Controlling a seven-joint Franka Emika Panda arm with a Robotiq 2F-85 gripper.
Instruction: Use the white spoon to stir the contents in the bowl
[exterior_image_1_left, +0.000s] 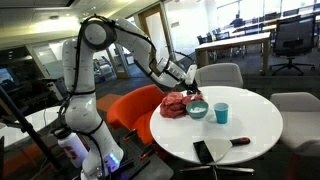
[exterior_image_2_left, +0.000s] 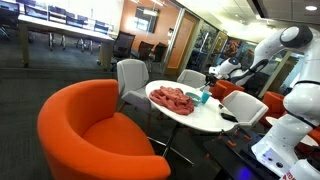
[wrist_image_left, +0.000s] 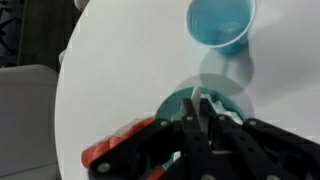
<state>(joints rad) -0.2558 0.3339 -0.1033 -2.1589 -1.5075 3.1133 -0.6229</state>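
Observation:
The robot's gripper needs to move back from over the bowl and down to the white tabletop on its near side (exterior_image_1_left: 192, 130) (wrist_image_left: 284, 104), where there is bare space for the spoon.
In the wrist view my gripper (wrist_image_left: 198, 108) is shut on the white spoon (wrist_image_left: 197, 96), whose thin white end sticks out past the fingertips. The spoon hangs over the bowl (wrist_image_left: 170, 104), a round blue-green dish directly under the jaws. Whether the spoon touches the contents cannot be told. In an exterior view the gripper (exterior_image_1_left: 190, 88) hovers just above the bowl (exterior_image_1_left: 197, 110) on the round white table (exterior_image_1_left: 250, 150). From the far side, in an exterior view, the gripper (exterior_image_2_left: 213, 75) is small and the bowl can be made out beside the cup.
A cyan cup (exterior_image_1_left: 221, 113) (wrist_image_left: 220, 22) stands just beside the bowl. A red cloth (exterior_image_1_left: 174, 104) (exterior_image_2_left: 172, 98) lies on its other side. A pale flat tool with a black edge and a black, red-ended handle lies near the table's front edge. Chairs ring the table.

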